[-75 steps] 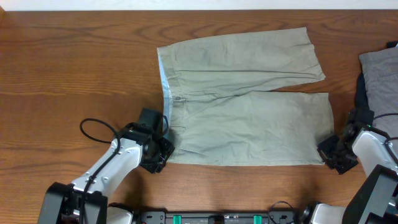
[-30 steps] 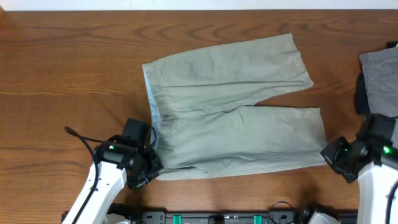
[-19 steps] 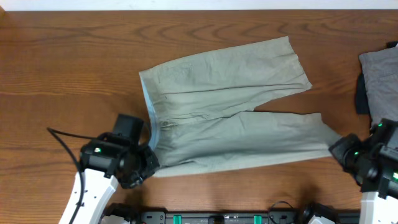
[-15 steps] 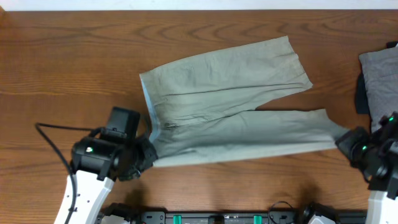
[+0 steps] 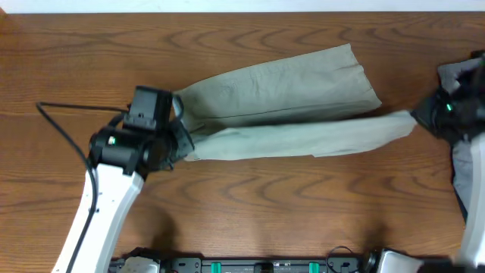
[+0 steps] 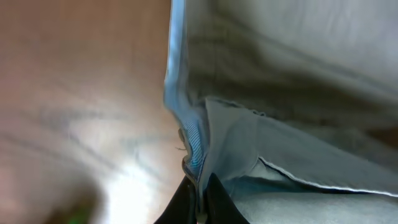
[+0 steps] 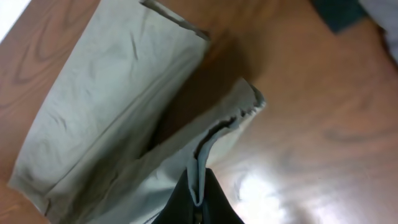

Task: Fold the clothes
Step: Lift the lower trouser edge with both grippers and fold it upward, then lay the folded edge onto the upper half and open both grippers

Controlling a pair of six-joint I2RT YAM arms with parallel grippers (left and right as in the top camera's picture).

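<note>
My right gripper next carries the near leg's pinched hem outward over the flat far leg's far hem corner (image 5: 348,48), lowers and releases, as that corner lies outward and below.
The clothes are pale khaki shorts (image 5: 280,80) on the wooden table. Their far leg lies flat. The near leg (image 5: 303,139) is raised and stretched taut between my two grippers, over the far leg's front edge. My left gripper (image 5: 182,144) is shut on the waistband corner, where the light blue lining (image 6: 186,134) shows just above the gripper (image 6: 200,186). My right gripper (image 5: 419,117) is shut on the hem of the near leg; in the right wrist view the cloth (image 7: 112,106) is pinched between the dark fingers of the gripper (image 7: 198,186).
A plain grey garment (image 5: 462,76) lies at the table's right edge, with a dark navy cloth (image 7: 336,12) beside it. A black cable (image 5: 68,114) loops out left of the left arm. The table's far edge runs along the top.
Both grippers have risen and moved away from the front edge, carrying the near side of the shorts up and toward the far leg. The near leg has gone from flat to a taut band.
</note>
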